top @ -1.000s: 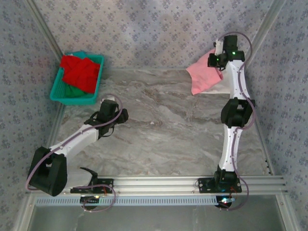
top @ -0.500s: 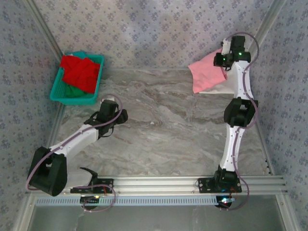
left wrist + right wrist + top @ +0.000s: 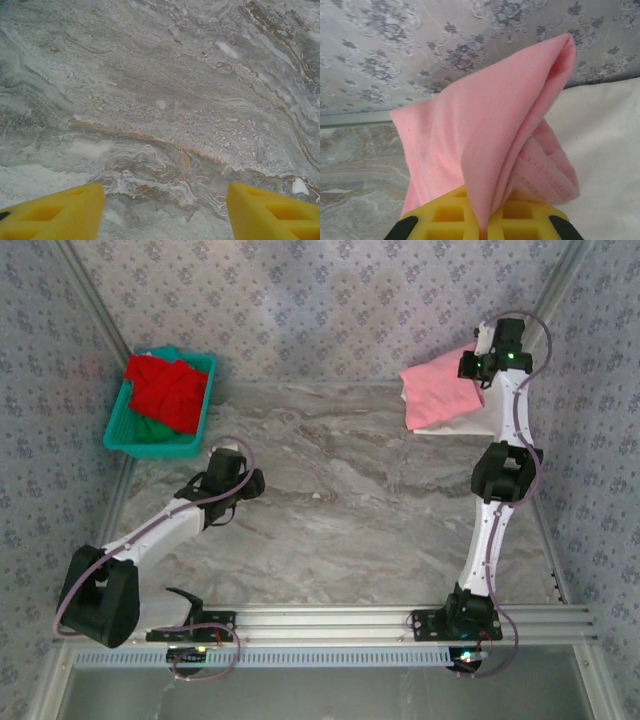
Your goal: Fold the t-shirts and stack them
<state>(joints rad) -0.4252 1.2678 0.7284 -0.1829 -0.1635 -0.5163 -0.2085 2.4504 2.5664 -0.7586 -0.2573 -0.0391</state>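
Next, my right gripper comes down toward the white t-shirt (image 3: 468, 424) (image 3: 604, 135) below it and releases the pink t-shirt there, since the pink t-shirt's pinched end is still held up.
A folded light pink t-shirt (image 3: 436, 395) hangs at the far right of the table, pinched by my right gripper (image 3: 478, 368), which is shut on it. Up close, the pink t-shirt (image 3: 485, 145) rises from between the closed yellow fingers (image 3: 445, 212). Under and beside it lies a white t-shirt (image 3: 468, 424), its cloth (image 3: 605, 160) spread flat at the right. A red t-shirt (image 3: 168, 390) and a green one (image 3: 150, 428) lie in the teal basket (image 3: 120, 420). My left gripper (image 3: 222, 472) hovers over bare table at the left, open, with yellow fingertips (image 3: 55, 212) wide apart and nothing between them.
The marble tabletop (image 3: 330, 500) stretches between the two arms. Patterned walls (image 3: 320, 300) close the back and sides. The teal basket sits in the far left corner. A metal rail (image 3: 340, 620) runs along the near edge.
My right gripper has carried the pink t-shirt to the right, over the white t-shirt. The left arm has stayed still.
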